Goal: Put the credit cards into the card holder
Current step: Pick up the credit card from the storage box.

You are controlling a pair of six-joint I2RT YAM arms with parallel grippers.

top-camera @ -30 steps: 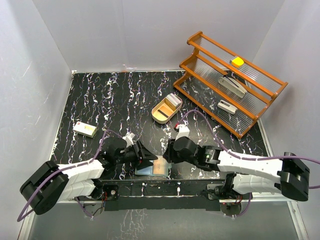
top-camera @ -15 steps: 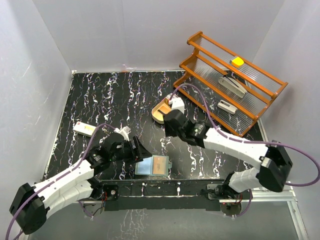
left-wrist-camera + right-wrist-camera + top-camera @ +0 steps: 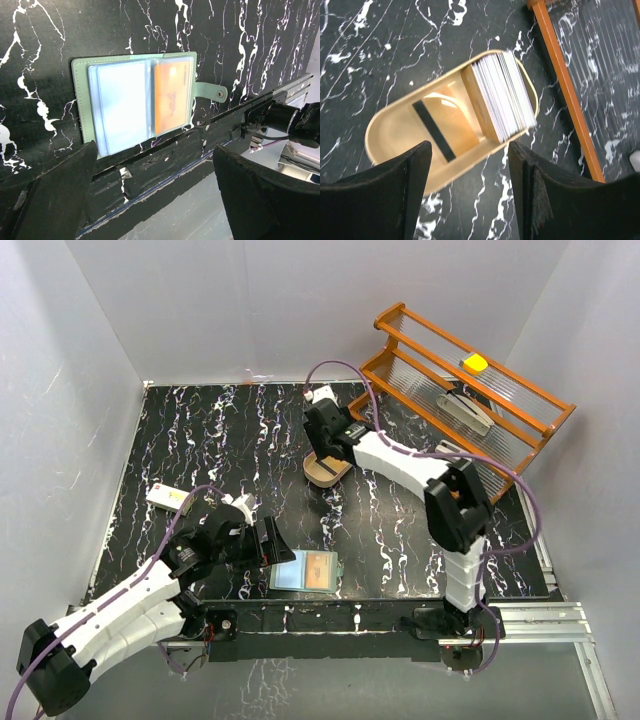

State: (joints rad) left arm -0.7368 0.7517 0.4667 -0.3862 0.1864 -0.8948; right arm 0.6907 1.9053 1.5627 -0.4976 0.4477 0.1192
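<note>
The side of the stack facing the black stripe is free. My right gripper will next go down into the oval wooden tray (image 3: 385, 140), with its open fingers on either side of the stack's end card on that side.
The teal card holder (image 3: 305, 572) (image 3: 82, 105) lies open and flat near the table's front edge. An orange card (image 3: 172, 97) sits in its right pocket, and its left pocket (image 3: 122, 105) looks pale blue. My left gripper (image 3: 268, 543) (image 3: 156, 155) is just left of the holder, open, with nothing between its fingers. The stack of pale credit cards (image 3: 502, 95) stands on edge in the oval wooden tray (image 3: 322, 472) (image 3: 385, 140), beside a tan card with a black stripe (image 3: 442, 127). My right gripper (image 3: 325, 452) (image 3: 470, 150) hovers over that tray, open and holding nothing.
An orange wooden rack (image 3: 465, 405) stands at the back right with a yellow item (image 3: 475, 363) and white items on its shelves. A small white box (image 3: 170, 498) lies at the left. A metal rail (image 3: 280, 95) runs along the front edge.
My right arm swung from the card holder back to the wooden tray, its jaws widening. My left gripper pulled back to the left off the holder and opened fully.
</note>
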